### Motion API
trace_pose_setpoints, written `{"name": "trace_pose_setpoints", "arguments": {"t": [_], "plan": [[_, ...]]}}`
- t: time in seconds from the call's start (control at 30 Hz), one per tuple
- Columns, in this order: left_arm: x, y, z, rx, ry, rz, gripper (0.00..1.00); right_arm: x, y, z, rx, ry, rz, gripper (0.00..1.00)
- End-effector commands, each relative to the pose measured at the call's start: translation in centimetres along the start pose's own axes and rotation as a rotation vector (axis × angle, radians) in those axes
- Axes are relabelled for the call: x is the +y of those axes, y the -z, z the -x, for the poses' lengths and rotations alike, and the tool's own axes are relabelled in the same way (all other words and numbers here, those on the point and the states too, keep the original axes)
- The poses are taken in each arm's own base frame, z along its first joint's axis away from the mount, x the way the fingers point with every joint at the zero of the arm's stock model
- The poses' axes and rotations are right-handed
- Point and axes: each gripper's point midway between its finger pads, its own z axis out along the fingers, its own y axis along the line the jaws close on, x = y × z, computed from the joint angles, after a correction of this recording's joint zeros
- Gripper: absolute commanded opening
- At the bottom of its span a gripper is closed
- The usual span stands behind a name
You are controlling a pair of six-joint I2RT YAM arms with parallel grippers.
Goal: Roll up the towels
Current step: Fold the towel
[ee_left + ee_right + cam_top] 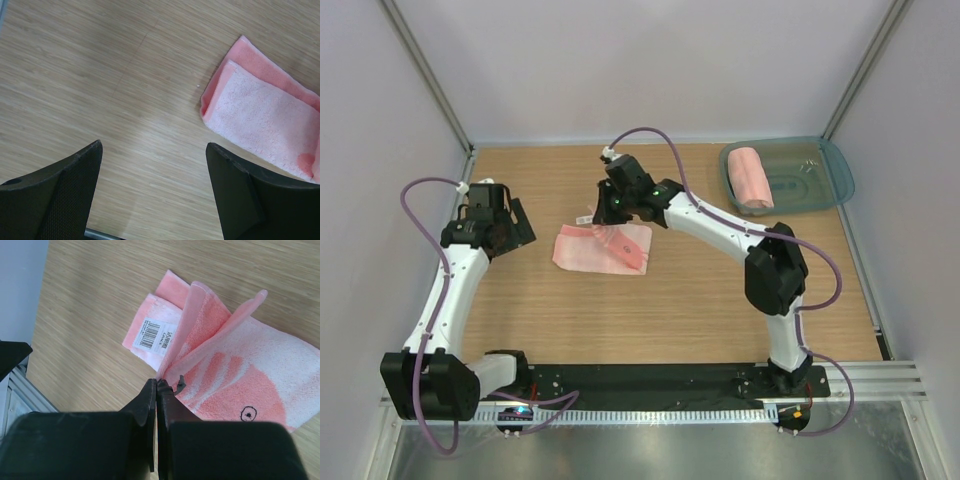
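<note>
My right gripper is still short of the towel's flat left end (572, 247), so next I should move it down, back and to the left in the top view to release the towel's fold there.
The smaller striped towel (605, 250) lies mostly flat on the wooden table, with reddish stripes, a small round mark (248, 413) and a barcode label (156, 334). My right gripper (603, 216) is shut on its far edge (159, 382) and holds a fold of it raised off the table. The towel also shows at the right of the left wrist view (265, 120). My left gripper (513, 226) is open and empty (152, 146), hovering over bare wood to the left of the towel. The larger plain towel (752, 178) lies rolled up in the tray.
A teal see-through tray (827, 170) sits at the far right corner of the table and holds the rolled towel. White walls close the table on the left, back and right. A black rail with the arm bases runs along the near edge.
</note>
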Motion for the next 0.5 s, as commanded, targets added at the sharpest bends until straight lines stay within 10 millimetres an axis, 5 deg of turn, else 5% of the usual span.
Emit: {"name": "trace_pose_setpoints", "arguments": {"t": [0.0, 0.47], "plan": [[0.4, -0.1, 0.4, -0.01, 0.011, 0.014, 0.84, 2.8, -0.2, 1.5, -0.035, -0.004, 0.052, 0.01], [0.7, -0.2, 0.3, -0.007, 0.016, 0.029, 0.84, 6.4, -5.5, -1.5, 0.041, 0.014, 0.122, 0.01]]}}
